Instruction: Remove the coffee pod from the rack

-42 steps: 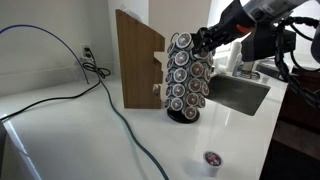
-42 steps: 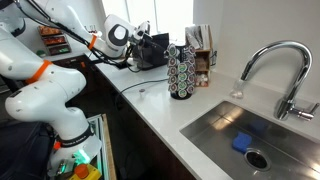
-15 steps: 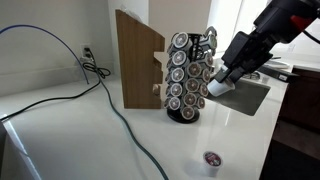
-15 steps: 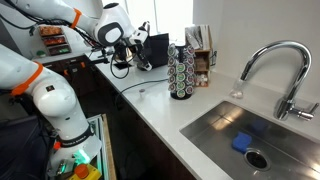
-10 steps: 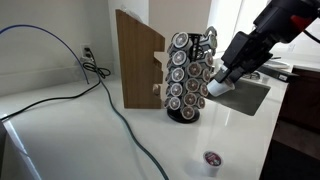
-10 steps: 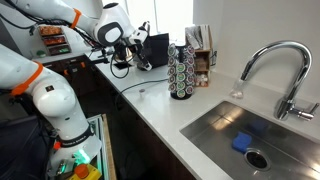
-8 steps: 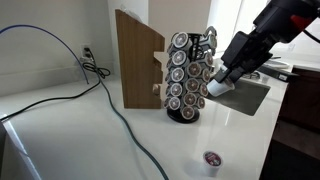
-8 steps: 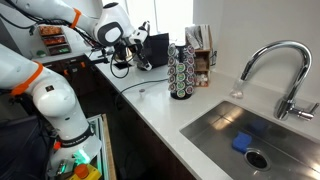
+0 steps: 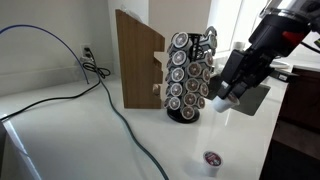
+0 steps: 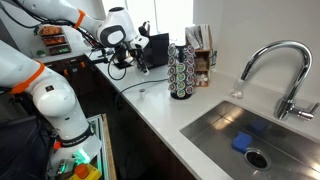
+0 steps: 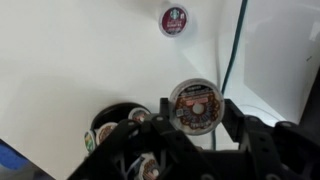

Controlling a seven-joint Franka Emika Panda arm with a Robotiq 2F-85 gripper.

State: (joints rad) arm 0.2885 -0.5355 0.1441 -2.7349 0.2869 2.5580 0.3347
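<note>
The spot below on the open counter (image 9: pixel 215 149) (image 11: pixel 156 56) beside the loose coffee pod is empty, so my gripper will next lower the held pod onto it and let go there.
The rack (image 9: pixel 186 78) is a black wire carousel full of dark-lidded pods, beside a tan wooden shelf; it also shows in an exterior view (image 10: pixel 181 72) and, from above, in the wrist view (image 11: pixel 118 120). My gripper (image 9: pixel 220 100) is just off the rack's side, above the white counter. In the wrist view my gripper (image 11: pixel 195 108) is shut on a coffee pod (image 11: pixel 196 104) with a white lid and brown donut label, held between the two fingers. Another coffee pod (image 9: pixel 211 159) lies loose on the counter and shows in the wrist view (image 11: pixel 174 19).
A tan wooden shelf (image 9: pixel 137 58) stands against the rack. A dark cable (image 9: pixel 115 110) runs across the white counter. A grey plate-like surface (image 9: pixel 245 93) sits behind my gripper. A sink (image 10: pixel 245 130) with a tall faucet (image 10: pixel 275 65) lies further along the counter.
My arm has swung away from the rack's top and lowered beside it; in the last half second the gripper shifted slightly down and outward with the pod.
</note>
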